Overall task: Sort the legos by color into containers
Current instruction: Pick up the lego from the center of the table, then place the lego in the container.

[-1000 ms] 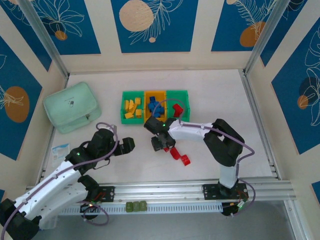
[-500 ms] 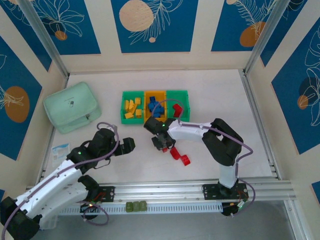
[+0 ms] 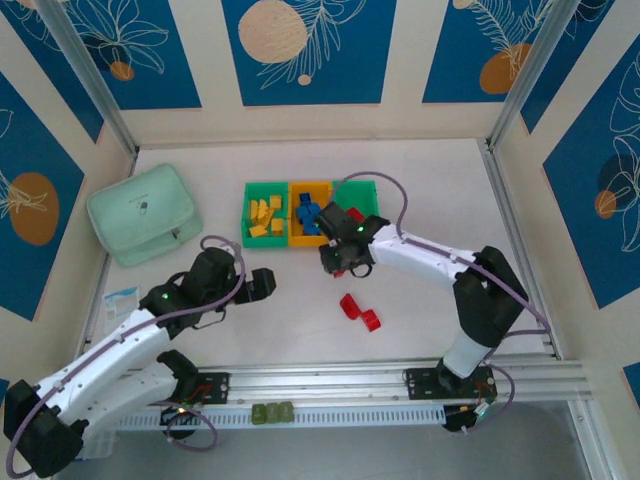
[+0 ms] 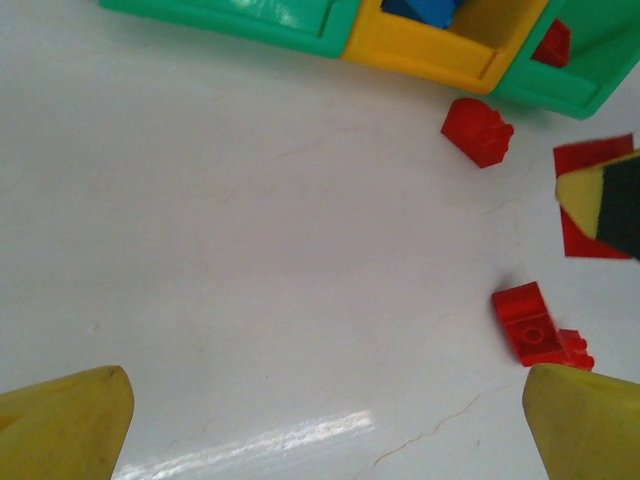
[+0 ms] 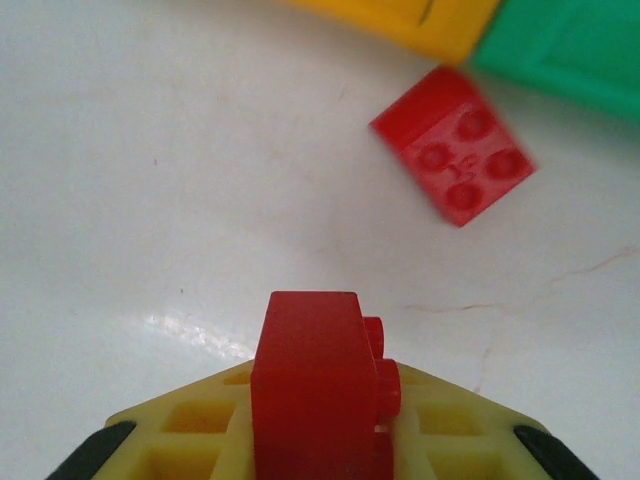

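Observation:
My right gripper carries the red lego outward past the near rim of the green bin already holding red [image 3: 361,200] [image 5: 570,50] next and lets the lego go inside.
The containers [image 3: 310,186] stand in a row at mid-table: a green bin with yellow legos [image 3: 263,216], an orange bin with blue legos [image 3: 309,215], and a green bin [image 3: 361,193] with a red one inside. My right gripper [image 3: 344,262] hovers just in front of them, shut on a red lego [image 5: 310,360]. Another red lego [image 5: 455,145] lies on the table by the bins' front edge [image 4: 478,130]. Two more red legos [image 3: 358,311] lie nearer the front [image 4: 535,325]. My left gripper [image 3: 265,284] is open over bare table, with its yellow fingertips [image 4: 60,425] wide apart.
A pale mint rounded box [image 3: 143,212] sits at the left. A small paper packet [image 3: 120,298] lies near the left edge. Olive-green blocks [image 3: 272,411] rest on the front rail. Walls close the table at the back and both sides.
My right gripper has shut on a red lego, lifted it and carried it back and to the right toward the bins. The left gripper has edged slightly to the right.

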`<move>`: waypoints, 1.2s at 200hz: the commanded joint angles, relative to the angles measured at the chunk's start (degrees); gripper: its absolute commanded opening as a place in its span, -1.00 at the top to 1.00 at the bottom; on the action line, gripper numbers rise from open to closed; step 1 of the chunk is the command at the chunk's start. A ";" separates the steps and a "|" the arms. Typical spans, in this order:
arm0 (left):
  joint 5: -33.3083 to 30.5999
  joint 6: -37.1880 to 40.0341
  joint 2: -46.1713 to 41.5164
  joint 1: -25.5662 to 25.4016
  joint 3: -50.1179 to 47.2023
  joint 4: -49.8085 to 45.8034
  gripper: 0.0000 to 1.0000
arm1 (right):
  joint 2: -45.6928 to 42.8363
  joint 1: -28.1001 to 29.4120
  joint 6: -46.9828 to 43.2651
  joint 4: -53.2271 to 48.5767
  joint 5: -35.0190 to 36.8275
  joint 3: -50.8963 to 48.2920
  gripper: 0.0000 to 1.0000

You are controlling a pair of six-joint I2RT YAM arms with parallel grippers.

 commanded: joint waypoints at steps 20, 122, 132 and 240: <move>2.54 2.46 4.45 0.94 4.07 4.82 -0.99 | 0.64 -8.24 -3.07 -2.49 -0.15 7.80 0.76; 6.18 4.45 14.67 2.12 9.40 11.01 -0.99 | 23.18 -17.11 -6.20 -3.22 5.76 29.80 0.66; 6.26 4.49 14.76 2.29 9.50 11.03 -0.99 | 24.78 -17.47 -6.21 -3.42 5.99 31.01 0.58; 7.79 3.58 11.44 3.25 8.94 10.43 -0.99 | 11.46 -15.74 -5.34 -1.68 3.11 20.82 -0.01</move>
